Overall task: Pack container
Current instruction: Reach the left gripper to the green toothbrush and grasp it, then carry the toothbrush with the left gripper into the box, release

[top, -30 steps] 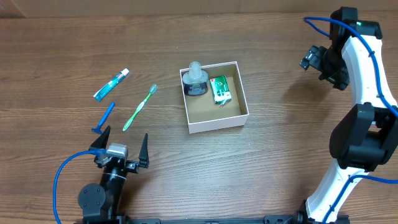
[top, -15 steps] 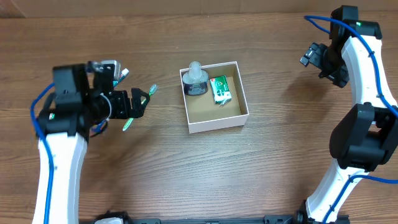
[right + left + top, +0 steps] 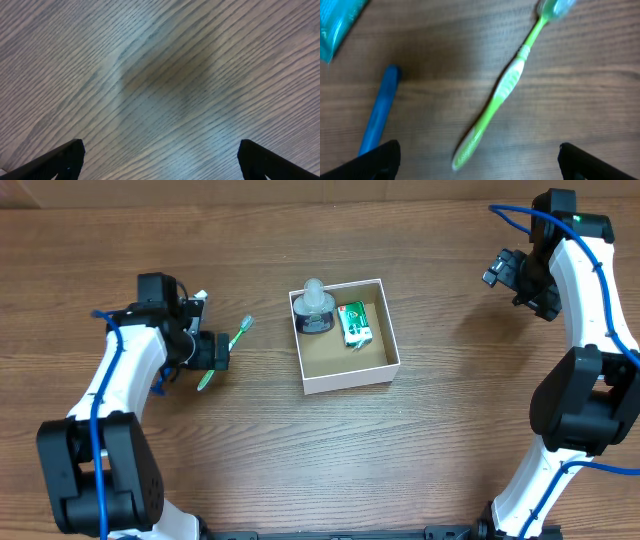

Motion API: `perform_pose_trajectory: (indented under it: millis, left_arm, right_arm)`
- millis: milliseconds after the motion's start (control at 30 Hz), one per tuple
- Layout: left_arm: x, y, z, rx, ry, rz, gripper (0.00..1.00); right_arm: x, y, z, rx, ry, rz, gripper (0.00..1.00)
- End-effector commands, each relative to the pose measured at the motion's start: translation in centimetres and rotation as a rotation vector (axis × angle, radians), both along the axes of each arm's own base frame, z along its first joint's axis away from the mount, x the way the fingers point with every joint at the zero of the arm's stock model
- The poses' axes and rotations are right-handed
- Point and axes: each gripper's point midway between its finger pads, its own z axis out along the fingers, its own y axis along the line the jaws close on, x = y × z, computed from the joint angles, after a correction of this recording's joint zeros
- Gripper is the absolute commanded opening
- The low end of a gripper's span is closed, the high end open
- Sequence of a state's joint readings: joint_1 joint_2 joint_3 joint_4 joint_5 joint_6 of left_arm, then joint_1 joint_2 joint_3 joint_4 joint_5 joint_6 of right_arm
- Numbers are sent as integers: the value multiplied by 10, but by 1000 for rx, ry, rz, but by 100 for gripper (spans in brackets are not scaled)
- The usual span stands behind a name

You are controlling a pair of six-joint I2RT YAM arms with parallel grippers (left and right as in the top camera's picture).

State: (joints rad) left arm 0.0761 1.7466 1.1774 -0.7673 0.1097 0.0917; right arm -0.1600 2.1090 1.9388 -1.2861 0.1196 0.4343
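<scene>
I should move my left gripper toward the container point(image 3: 345, 375) next, then turn and lower it to the toothbrush's ribbed mid-handle.
The container point(image 3: 345, 375), a square white box with a brown inside, sits mid-table and holds a dark bottle with a clear cap point(image 3: 315, 310) and a green packet point(image 3: 353, 323). A green toothbrush point(image 3: 236, 336) point(image 3: 505, 90) lies left of it. My left gripper point(image 3: 203, 352) point(image 3: 479, 167) hovers open over the toothbrush's handle end, not touching it. A blue razor point(image 3: 377, 117) and a teal toothpaste tube point(image 3: 340, 22) lie beside it; in the overhead view the arm hides most of both. My right gripper point(image 3: 505, 272) point(image 3: 160, 165) is open and empty over bare wood at the far right.
The wooden table point(image 3: 420, 440) carries nothing else. The right arm's white links point(image 3: 590, 330) stand along the right edge; the left arm point(image 3: 120, 390) reaches in from the lower left.
My left arm has swung up from the front edge and come down over the toothbrush and razor. The right arm has barely moved.
</scene>
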Motion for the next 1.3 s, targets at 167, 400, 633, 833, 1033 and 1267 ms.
perform_pose_trajectory:
  millis: [167, 400, 633, 833, 1033, 1267]
  left_arm:
    - [37, -39, -55, 222, -35, -310, 100]
    - [32, -40, -72, 211, 9, -274, 72]
    - [-13, -56, -78, 78, 181, -263, 30]
    - [-9, -57, -74, 57, 180, -164, 4]
    - [40, -72, 9, 4, 99, -174, 4]
    - [68, -104, 171, -63, -133, -403, 4]
  right_arm:
    - [1, -1, 5, -12, -15, -8, 100]
    - [1, -1, 5, -12, -15, -9, 100]
    - [1, -1, 5, -12, -15, -9, 100]
    - [1, -1, 5, -12, -15, -8, 100]
    - [1, -1, 5, -12, -15, -8, 100]
    - [1, -1, 5, -12, -15, -8, 100]
